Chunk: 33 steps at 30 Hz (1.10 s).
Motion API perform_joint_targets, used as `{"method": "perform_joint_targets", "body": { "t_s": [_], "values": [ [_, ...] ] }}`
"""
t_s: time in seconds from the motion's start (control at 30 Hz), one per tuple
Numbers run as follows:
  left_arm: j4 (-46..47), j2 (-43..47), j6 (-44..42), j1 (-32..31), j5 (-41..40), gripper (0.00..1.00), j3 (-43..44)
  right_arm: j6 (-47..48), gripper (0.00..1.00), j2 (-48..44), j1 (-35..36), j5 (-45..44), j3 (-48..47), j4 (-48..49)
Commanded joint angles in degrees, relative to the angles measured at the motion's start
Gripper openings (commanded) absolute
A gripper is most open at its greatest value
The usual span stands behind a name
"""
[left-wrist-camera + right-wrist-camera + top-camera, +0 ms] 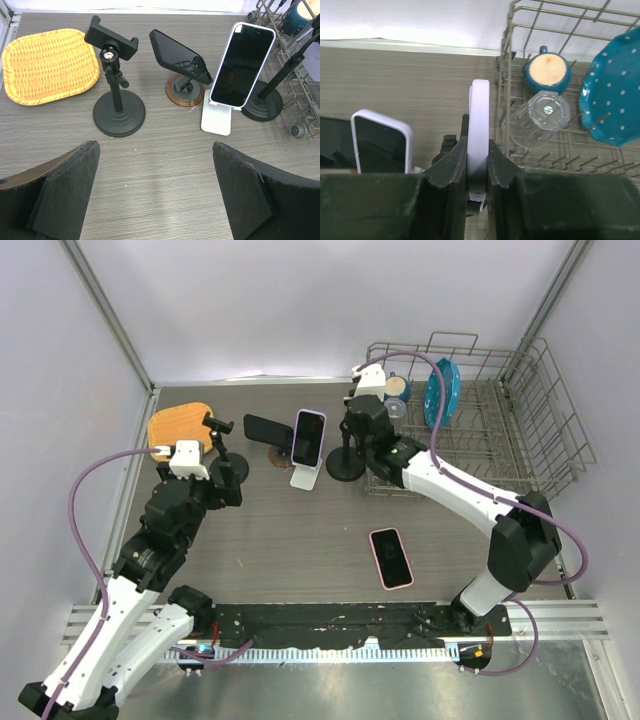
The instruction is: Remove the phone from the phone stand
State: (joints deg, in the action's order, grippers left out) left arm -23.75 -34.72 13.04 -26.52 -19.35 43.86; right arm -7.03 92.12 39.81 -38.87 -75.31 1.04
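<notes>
The robot's right gripper will next pull the phone and its black stand back while turning, and let go over the bare tabletop in front of the white stand, because the dish rack crowds them.
My right gripper [480, 145] is shut on a white phone [480, 115] that I see edge-on, upright between the two fingers. Parts of the black stand's clamp [451, 142] show just behind and under the phone. In the top view the right gripper [355, 430] sits above that black stand's round base [345, 468], and the phone itself is hidden under the wrist. My left gripper [156, 190] is open and empty, high over bare table in front of the stands; in the top view the left gripper [215, 490] is by the empty stand.
An empty black clamp stand [118, 100], a black phone on a round wooden stand [180, 56] and a white-cased phone on a white stand [242, 65] stand in a row. A pink phone [391, 557] lies flat. Woven tray [47, 65] at left, dish rack [500, 410] at right.
</notes>
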Motion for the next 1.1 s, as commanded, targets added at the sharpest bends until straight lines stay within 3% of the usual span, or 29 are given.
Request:
{"method": "perform_joint_targets", "body": {
  "t_s": [0.0, 0.53, 0.77, 0.9, 1.07],
  "values": [
    [3.2, -0.3, -0.6, -0.2, 1.1, 1.0, -0.4, -0.2, 0.01, -6.2, 2.5, 3.6, 1.4, 6.6],
    [5.1, -0.6, -1.5, -0.2, 5.5, 1.0, -1.1, -0.7, 0.01, -15.6, 10.8, 2.5, 8.3, 2.7],
    [7.5, -1.3, -2.6, -0.2, 15.5, 1.0, -2.1, -3.5, 0.01, -20.0, 14.8, 3.6, 12.6, 2.2],
    [9.6, -3.2, -1.4, -0.2, 26.6, 1.0, -2.5, -3.8, 0.01, -23.3, 16.7, 7.3, 16.5, 3.4],
    [10.6, -8.2, -0.4, -2.7, 32.5, 1.0, -1.8, -3.8, 0.01, -27.1, 19.2, 8.6, 20.3, 5.0]
  ]
}}
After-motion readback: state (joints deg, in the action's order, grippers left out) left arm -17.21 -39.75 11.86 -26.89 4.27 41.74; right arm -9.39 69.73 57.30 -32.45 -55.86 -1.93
